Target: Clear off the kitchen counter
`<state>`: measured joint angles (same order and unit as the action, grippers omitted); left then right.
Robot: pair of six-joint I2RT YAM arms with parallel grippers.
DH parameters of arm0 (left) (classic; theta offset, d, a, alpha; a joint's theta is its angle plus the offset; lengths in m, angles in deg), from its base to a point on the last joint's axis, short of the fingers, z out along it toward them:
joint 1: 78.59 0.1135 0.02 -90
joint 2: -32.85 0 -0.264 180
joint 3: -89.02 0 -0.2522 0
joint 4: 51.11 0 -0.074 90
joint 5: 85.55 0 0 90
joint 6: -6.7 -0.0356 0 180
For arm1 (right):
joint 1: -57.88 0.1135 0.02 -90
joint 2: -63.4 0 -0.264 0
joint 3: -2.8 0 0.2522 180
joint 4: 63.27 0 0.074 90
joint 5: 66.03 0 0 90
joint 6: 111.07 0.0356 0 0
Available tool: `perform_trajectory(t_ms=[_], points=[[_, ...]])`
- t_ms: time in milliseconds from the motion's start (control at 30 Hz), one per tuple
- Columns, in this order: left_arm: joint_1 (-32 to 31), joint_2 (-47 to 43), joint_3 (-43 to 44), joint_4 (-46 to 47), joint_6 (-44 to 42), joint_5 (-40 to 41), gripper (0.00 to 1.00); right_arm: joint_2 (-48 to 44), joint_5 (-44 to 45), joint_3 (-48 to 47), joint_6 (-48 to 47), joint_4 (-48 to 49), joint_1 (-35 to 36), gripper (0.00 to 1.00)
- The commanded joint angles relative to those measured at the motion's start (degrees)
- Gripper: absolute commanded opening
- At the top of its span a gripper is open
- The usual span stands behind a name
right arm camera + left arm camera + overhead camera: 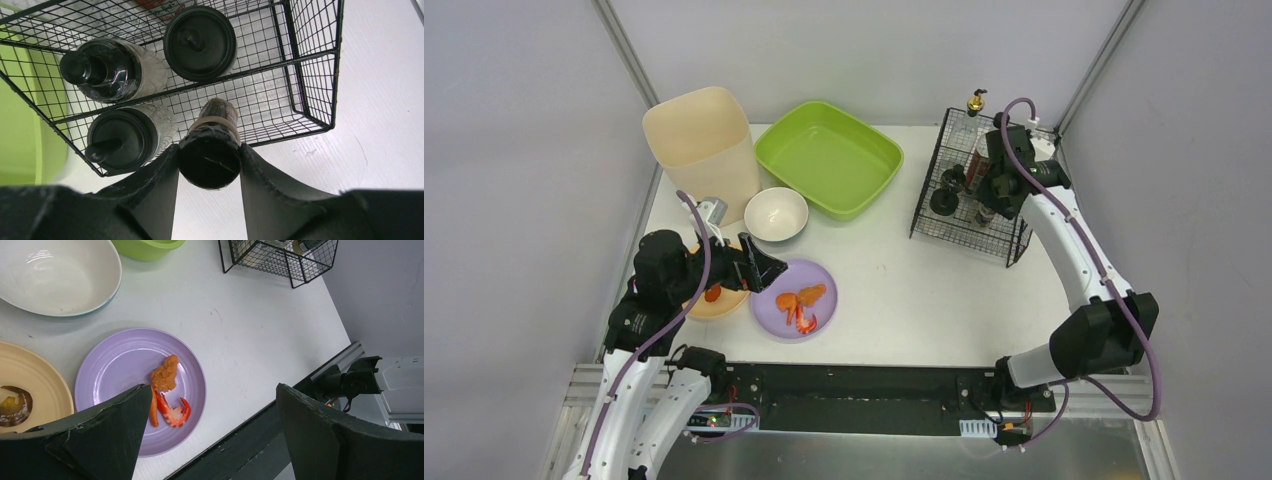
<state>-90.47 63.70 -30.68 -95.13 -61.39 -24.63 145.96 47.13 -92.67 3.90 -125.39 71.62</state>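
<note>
The rack's near row shows open mesh (977,230) (247,112) beside its black-capped bottle. Next, my right gripper moves down toward that mesh and releases the dark bottle upright.
The white kitchen counter (924,290) holds a purple plate (776,318) with a fried piece (166,373), a red shrimp (172,411) and an orange stick. A tan plate (724,305) beside it carries food scraps (11,402). My left gripper (762,270) is open and empty, hovering over the purple plate's left edge; in the left wrist view it (212,390) spans the plate rim and the counter's front edge. My right gripper (989,190) is shut on a dark bottle with a black cap (210,157), held at the near side of the black wire rack (310,65).
A white bowl (776,213) sits behind the plates. A cream bin (699,140) stands at the back left and a green tray (829,157) at the back middle. Three black-capped bottles (112,70) stand in the rack. Grey walls close in both sides.
</note>
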Motion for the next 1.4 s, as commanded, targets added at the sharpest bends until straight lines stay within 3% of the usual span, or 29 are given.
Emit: perform_trajectory(t_ms=[0,200,533,600,733,933,1367], points=[[0.71,0.17,-0.09,1.87,0.30,-1.31,1.00,1.03,-2.17,0.88,-0.08,2.85,-0.92,0.15],[0.72,-0.01,-0.02,1.87,0.24,-1.20,1.00,4.19,-3.43,2.39,0.80,4.33,-1.25,0.17],[0.72,-0.19,0.04,1.87,0.24,-1.23,1.00,7.44,-3.69,3.86,1.13,5.52,-2.19,0.32],[0.72,-0.17,0.04,1.87,0.24,-1.22,1.00,7.83,-3.75,3.89,1.14,5.65,-2.24,0.38],[0.67,-0.20,-0.07,1.80,0.24,-1.24,1.00,7.94,-4.02,3.85,1.30,5.57,-2.28,0.60],[0.72,-0.17,-0.05,1.87,0.24,-1.31,1.00,6.13,-4.96,3.56,1.48,4.40,-2.23,0.71],[0.65,-0.30,-0.03,1.87,0.24,-1.34,1.00,-8.21,-4.92,9.05,1.31,0.71,1.93,0.75]])
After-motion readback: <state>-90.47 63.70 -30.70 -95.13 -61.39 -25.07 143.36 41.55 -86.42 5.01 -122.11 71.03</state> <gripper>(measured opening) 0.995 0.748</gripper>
